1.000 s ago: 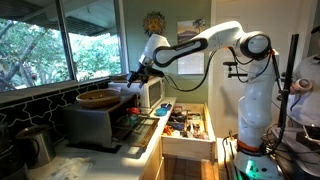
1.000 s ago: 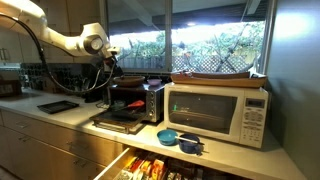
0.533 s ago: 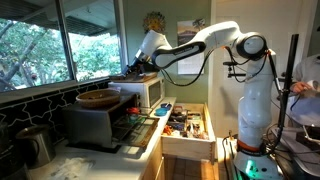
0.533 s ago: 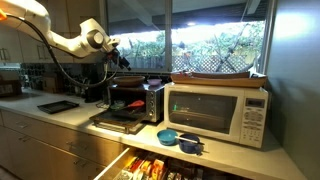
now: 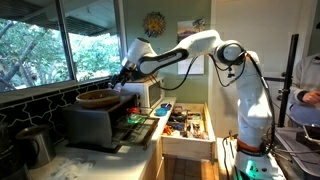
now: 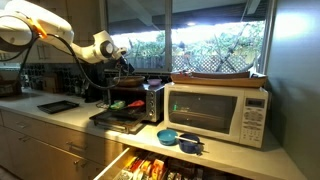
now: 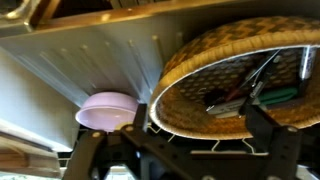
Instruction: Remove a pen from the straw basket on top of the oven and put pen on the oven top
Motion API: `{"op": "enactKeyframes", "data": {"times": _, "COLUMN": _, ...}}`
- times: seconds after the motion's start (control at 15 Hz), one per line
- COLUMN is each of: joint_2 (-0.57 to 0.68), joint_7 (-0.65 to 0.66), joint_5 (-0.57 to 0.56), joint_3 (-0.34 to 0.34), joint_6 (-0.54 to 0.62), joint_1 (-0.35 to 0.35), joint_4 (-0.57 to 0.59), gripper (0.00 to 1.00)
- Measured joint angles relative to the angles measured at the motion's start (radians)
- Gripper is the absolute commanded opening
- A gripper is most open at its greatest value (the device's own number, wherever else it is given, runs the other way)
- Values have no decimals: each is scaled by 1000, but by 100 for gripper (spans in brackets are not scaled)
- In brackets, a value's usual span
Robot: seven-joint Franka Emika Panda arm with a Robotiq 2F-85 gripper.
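The gripper will next go toward the right in the wrist view and down into the straw basket around the crossed pens, because the pens lie below the basket's rim.
The straw basket sits on top of the dark oven, whose front door hangs open; both also show in an exterior view, basket and oven. In the wrist view the basket fills the right half and holds several pens and a green item. My gripper is open and empty, its two dark fingers spread in front of the basket's near rim. In both exterior views the gripper hangs just above the basket's edge.
A white microwave stands beside the oven, with blue bowls in front of it. A full drawer stands open below the counter. A pink bowl sits beside the basket. A metal kettle is near the windows.
My arm has swung from beside the microwave toward the window side, bringing the gripper over the basket's edge. The basket and oven have not moved.
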Motion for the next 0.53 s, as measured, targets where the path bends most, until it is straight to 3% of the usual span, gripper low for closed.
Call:
{"op": "enactKeyframes", "data": {"times": 0.27, "joint_2": 127, "joint_7": -100, "joint_5": 36, "joint_3": -2, "joint_6": 7, "joint_1": 40, "joint_4": 163, "gripper": 100}}
{"op": "enactKeyframes", "data": {"times": 0.53, "joint_2": 144, "joint_7": -104, "joint_5": 56, "joint_3": -21, "joint_6": 4, "joint_1": 64, "joint_4": 191, "gripper": 100}}
